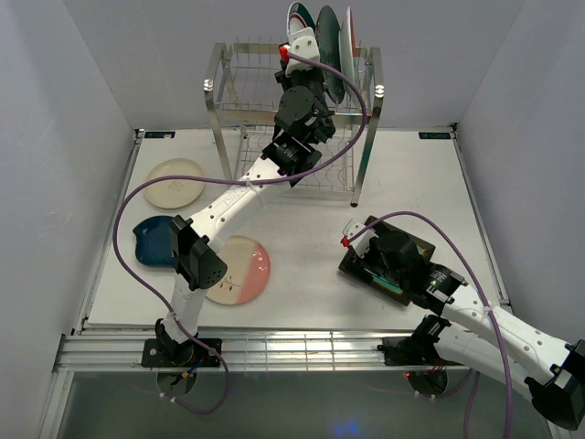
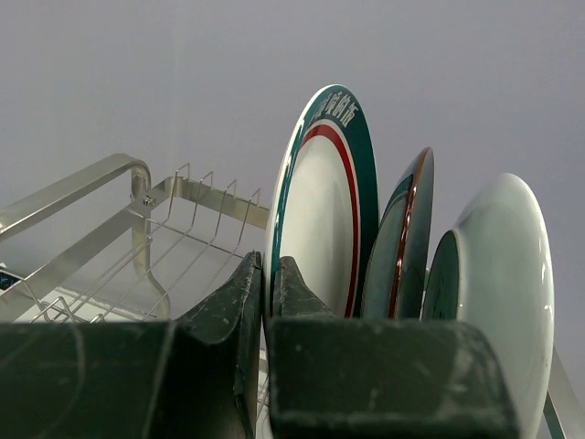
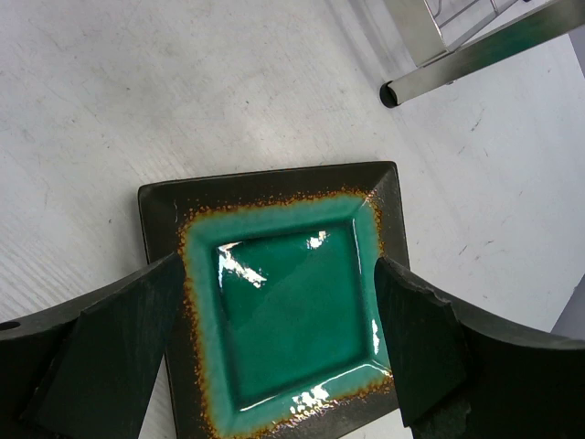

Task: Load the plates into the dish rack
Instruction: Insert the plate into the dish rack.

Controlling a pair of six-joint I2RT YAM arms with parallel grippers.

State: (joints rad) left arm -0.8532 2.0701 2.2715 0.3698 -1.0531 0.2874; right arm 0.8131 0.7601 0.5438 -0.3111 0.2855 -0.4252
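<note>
I need to move my left gripper to the right in the top view, toward the red-and-teal plate point(image 1: 328, 48) point(image 2: 395, 249), and then open it, because the white plate is standing at an angle beside that plate.
The dish rack point(image 1: 219, 101) stands at the back of the table. In its top tier, at the right end, two plates stand on edge, a red-and-teal plate point(image 2: 402, 242) and a pale teal one point(image 2: 503, 265), with a white plate with a green-red rim point(image 2: 320, 210) held upright just left of them. My left gripper point(image 2: 268, 283) is shut on the lower rim of the white plate point(image 1: 297, 16). A square green plate point(image 3: 292, 302) lies flat on the table. My right gripper point(image 3: 283, 343) hangs open just above it, one finger over each side. Cream point(image 1: 174, 183), dark blue point(image 1: 151, 240) and pink-and-cream point(image 1: 242, 270) plates lie at the left.
The left arm reaches diagonally from the near left base over the pink-and-cream plate and through the rack's front. A rack leg point(image 3: 430, 82) stands on the table just beyond the square plate. Grey walls enclose the table on three sides.
</note>
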